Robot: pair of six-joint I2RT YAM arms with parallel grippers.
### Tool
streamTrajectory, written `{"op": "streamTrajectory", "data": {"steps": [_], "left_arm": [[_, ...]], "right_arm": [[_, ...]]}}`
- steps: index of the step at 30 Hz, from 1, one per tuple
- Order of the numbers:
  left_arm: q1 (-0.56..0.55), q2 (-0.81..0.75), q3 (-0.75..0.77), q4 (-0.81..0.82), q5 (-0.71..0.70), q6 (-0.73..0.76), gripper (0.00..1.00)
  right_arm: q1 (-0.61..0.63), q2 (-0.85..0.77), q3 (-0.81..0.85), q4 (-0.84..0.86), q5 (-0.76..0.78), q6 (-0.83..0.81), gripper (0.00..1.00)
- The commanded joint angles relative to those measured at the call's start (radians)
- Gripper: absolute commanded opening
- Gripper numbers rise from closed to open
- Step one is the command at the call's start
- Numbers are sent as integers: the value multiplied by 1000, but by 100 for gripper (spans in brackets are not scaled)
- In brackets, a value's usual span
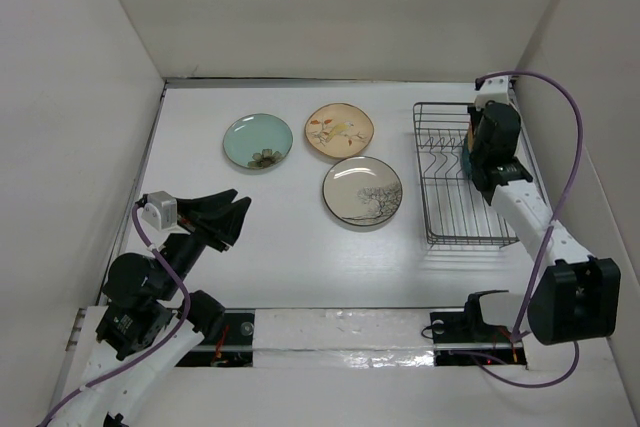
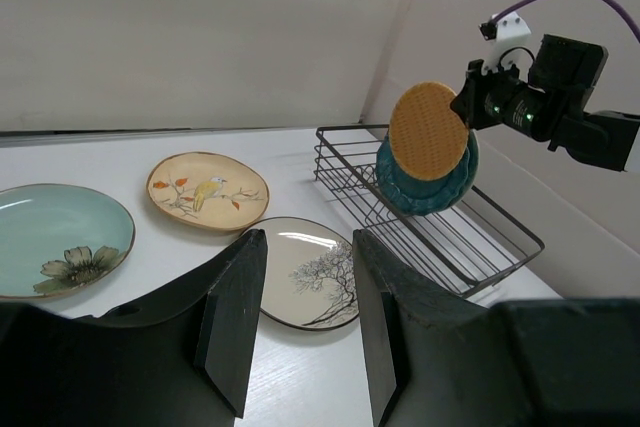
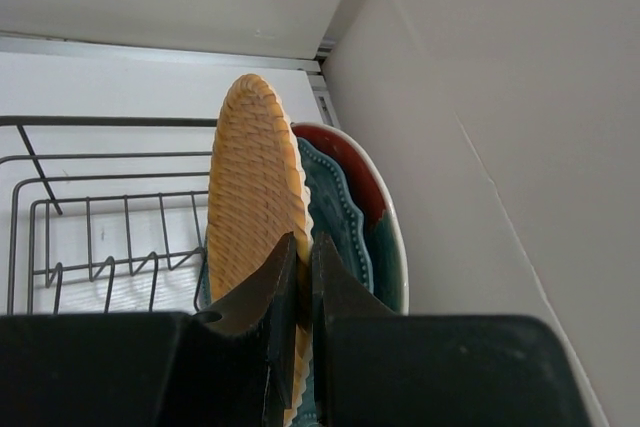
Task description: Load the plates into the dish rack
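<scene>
My right gripper moves down next, shifting slightly away from the teal plate, as the orange-tan plate hangs raised close against the dark teal plate, beside empty slots.
My right gripper is shut on the rim of the orange-tan woven-look plate, held on edge over the dish rack. Just behind it stand the dark teal plate and the red-and-teal plate. The left wrist view shows the orange plate raised above the teal one in the rack. The pale green plate, beige floral plate and white tree plate lie flat on the table. My left gripper is open and empty at the near left.
White walls enclose the table on the left, back and right; the right wall is close behind the racked plates. The rack's near slots hold nothing. A metal rail runs along the near edge between the arm bases.
</scene>
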State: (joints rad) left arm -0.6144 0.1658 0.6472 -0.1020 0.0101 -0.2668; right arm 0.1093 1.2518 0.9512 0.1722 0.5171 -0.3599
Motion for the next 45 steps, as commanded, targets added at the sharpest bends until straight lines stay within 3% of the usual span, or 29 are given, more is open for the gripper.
{"op": "streamTrajectory", "data": {"steps": [1,12,16,19,20,23,26,29,31,32,33,34,35,39,45], "left_arm": [[-5,-6,0,38,-1,3,37],[-5,3,0,38,-1,3,37],[-5,8,0,38,-1,3,37],[-5,9,0,39,-1,3,37],[-5,11,0,39,-1,3,37],[-5,14,-1,38,-1,3,37],[-5,26,-3,36,-31,3,37],[-5,49,-3,36,-38,3,31],[-5,69,-3,35,-42,3,22],[-5,93,-3,32,-47,1,18],[-5,106,-3,30,-48,0,8],[-5,119,-3,30,-51,-2,3],[-5,154,0,27,-58,-3,0],[-5,273,15,13,-58,-15,0],[-5,526,57,8,-15,-87,0]], "right_arm": [[-8,20,35,52,5,-8,0],[12,78,1,79,51,-42,0],[-2,78,37,9,0,16,0],[-2,104,57,-40,26,85,21],[-2,109,63,-71,44,113,34],[-2,104,81,-115,58,209,49],[9,63,100,-167,63,314,54],[33,5,93,-210,37,426,55],[59,-75,58,-208,5,498,55],[69,-103,37,-189,-68,519,52],[94,-165,12,-183,-103,568,44],[110,-196,-17,-156,-130,596,26],[125,-225,-85,-107,-164,625,0],[225,-322,-244,-1,-305,761,0],[389,-357,-360,81,-321,823,0]]}}
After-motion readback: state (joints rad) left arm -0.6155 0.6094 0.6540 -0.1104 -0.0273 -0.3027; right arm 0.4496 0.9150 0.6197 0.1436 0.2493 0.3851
